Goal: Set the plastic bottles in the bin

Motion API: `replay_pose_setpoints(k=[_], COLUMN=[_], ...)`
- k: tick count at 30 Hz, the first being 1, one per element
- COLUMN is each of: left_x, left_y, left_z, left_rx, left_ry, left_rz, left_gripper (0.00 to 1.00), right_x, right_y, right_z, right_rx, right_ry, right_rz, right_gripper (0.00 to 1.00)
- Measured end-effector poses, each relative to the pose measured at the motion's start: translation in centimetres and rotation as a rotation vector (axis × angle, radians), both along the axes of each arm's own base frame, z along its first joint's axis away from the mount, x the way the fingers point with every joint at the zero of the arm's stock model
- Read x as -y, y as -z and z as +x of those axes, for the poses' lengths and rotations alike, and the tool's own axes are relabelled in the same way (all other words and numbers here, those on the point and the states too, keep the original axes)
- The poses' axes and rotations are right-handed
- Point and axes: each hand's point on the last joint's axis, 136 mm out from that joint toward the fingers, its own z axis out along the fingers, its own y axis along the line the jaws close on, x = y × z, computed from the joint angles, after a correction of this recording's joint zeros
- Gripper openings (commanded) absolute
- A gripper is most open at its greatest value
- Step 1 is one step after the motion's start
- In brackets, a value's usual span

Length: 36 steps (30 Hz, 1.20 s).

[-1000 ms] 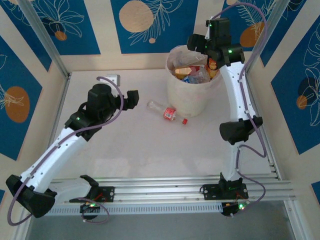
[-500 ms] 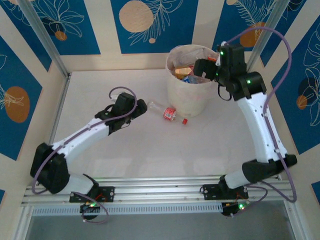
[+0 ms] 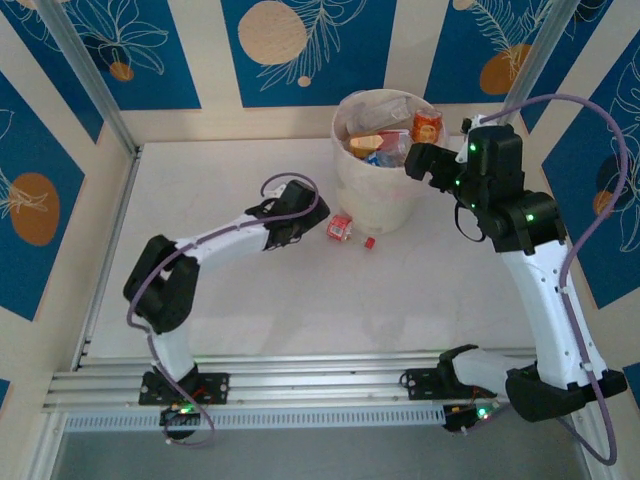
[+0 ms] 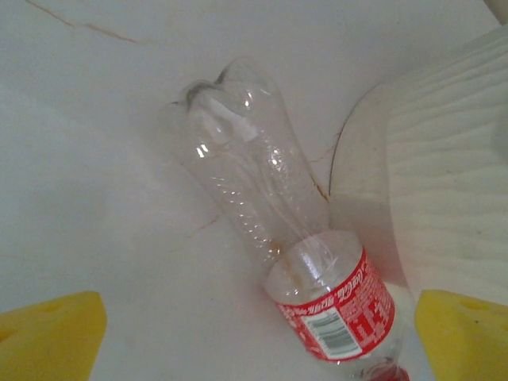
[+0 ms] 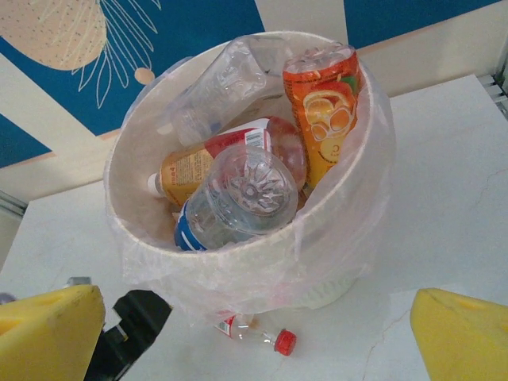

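I will next move my left gripper down with its open fingers on both sides of the bottle's clear waist (image 4: 295,240) beside the red label (image 4: 341,305), because that narrow part fits between the yellow fingers.
A crushed clear plastic bottle (image 4: 262,190) with a red label (image 4: 341,305) lies on the table against the foot of the bin (image 4: 444,182). My left gripper (image 4: 258,345) is open, its yellow fingertips (image 4: 48,333) on either side of the bottle's label end and not touching it. From above, the left gripper (image 3: 303,220) covers the bottle's base; the label (image 3: 340,228) and red cap (image 3: 369,242) show. The white bag-lined bin (image 5: 333,238) holds several bottles, among them an orange-labelled one (image 5: 325,111) and a blue-labelled one (image 5: 238,198). My right gripper (image 3: 420,160) hangs open beside the bin's right rim, holding nothing.
The bin (image 3: 385,190) stands at the back of the white table near the patterned rear wall (image 3: 300,50). Metal frame posts (image 3: 85,75) rise at the back corners. A rail (image 3: 320,385) with the arm bases runs along the near edge.
My left arm has stretched right until its gripper straddles the bottle on the table. The right gripper has drawn back from over the bin to its right side, uncovering the orange-labelled bottle.
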Motion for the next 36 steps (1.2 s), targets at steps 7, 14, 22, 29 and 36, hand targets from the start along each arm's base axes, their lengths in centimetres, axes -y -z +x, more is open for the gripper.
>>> replay_pose_setpoints(k=[7, 14, 22, 29, 36], left_x=[1.9, 3.5, 4.4, 4.6, 4.7], left_y=[2.2, 3.8, 5.9, 7.1, 7.3], left_z=[1.5, 2.5, 2.6, 2.4, 2.1], left_rx=[-0.042, -0.072, -0.119, -0.150, -0.160], left_ry=[0.000, 0.014, 0.026, 0.031, 0.038], left_rz=[-0.014, -0.025, -0.037, -0.027, -0.032], left_gripper=[0.96, 0.93, 0.89, 0.79, 0.65], right_x=[0.1, 0.0, 0.0, 0.0, -0.1], right_y=[-0.2, -0.1, -0.1, -0.1, 0.1], right_z=[-0.2, -0.1, -0.1, -0.1, 0.1], right_rx=[0.011, 0.011, 0.011, 0.010, 0.003], right_ry=[0.001, 0.001, 0.001, 0.000, 0.000], right_rz=[0.005, 0.005, 0.006, 0.006, 0.007], right_gripper=[0.99, 0.99, 0.99, 0.99, 0.99])
